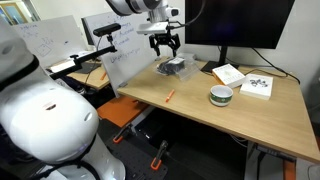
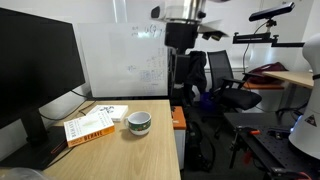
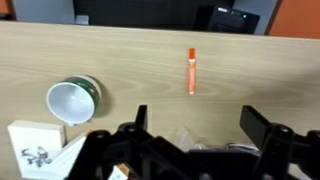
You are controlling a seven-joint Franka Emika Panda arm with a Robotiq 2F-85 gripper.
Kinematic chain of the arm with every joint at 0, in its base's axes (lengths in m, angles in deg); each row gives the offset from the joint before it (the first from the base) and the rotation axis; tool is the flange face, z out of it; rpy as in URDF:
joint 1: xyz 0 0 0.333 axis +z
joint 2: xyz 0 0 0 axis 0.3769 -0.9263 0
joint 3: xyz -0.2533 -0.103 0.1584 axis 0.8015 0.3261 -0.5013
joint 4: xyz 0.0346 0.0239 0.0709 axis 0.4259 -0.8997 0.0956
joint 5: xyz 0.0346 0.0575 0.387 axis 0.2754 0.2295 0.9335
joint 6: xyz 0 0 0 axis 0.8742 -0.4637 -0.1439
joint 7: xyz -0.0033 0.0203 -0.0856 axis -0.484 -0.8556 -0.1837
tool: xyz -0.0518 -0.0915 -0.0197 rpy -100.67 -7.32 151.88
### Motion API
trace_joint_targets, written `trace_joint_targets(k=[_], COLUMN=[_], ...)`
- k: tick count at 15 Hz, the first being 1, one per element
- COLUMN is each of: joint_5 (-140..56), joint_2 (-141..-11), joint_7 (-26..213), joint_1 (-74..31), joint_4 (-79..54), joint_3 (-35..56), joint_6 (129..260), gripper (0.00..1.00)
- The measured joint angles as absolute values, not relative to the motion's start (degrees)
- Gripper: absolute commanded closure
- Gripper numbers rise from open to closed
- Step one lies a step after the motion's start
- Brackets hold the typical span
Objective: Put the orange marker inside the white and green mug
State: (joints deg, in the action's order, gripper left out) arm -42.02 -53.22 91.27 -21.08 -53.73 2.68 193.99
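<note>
My gripper lowers next, then shifts onto the orange marker's end nearest my open (image 1: pixel 172 93) (image 3: pixel 192 87) fingers, because the marker already points into the gap between them.
The orange marker (image 3: pixel 191 70) lies flat on the wooden table, seen in the wrist view beyond my fingers and in an exterior view (image 1: pixel 169 96) near the table's front edge. The white and green mug (image 3: pixel 73 101) stands upright and empty, away from the marker; it shows in both exterior views (image 1: pixel 221 95) (image 2: pixel 139 123). My gripper (image 3: pixel 200 125) is open and empty. It hangs well above the table (image 1: pixel 162 42), back from the marker.
A white booklet (image 1: pixel 228 74) and a white box (image 1: pixel 257 86) lie behind the mug. A dark monitor (image 1: pixel 235 25) stands at the table's back. A grey object (image 1: pixel 173 67) sits below the gripper. A whiteboard (image 1: pixel 125 60) stands beside the table.
</note>
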Motion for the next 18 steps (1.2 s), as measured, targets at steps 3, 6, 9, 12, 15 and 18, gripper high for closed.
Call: trace_joint_targets(k=[3,6,9,12,15,18], joint_5=[-40.3,-40.5,-41.1,-41.7,-41.7,-41.6], joint_2=[-66.4,-76.8,-85.0,-91.6,-96.9,-100.7], joint_7=[91.5,92.1,92.7,92.8,92.8,92.6], joint_1=[-18.9,-17.8,-17.4,-16.6,-16.3,-16.3], joint_4=[-44.2,-36.6,-30.9,-26.8,-23.3,-21.3], joint_3=[1.9,1.7,2.1,3.0,3.3,3.2], joint_6=[194.6,194.6,194.6,194.5,194.5,194.5], gripper=[0.0,0.0,0.0,0.0,0.02,0.22])
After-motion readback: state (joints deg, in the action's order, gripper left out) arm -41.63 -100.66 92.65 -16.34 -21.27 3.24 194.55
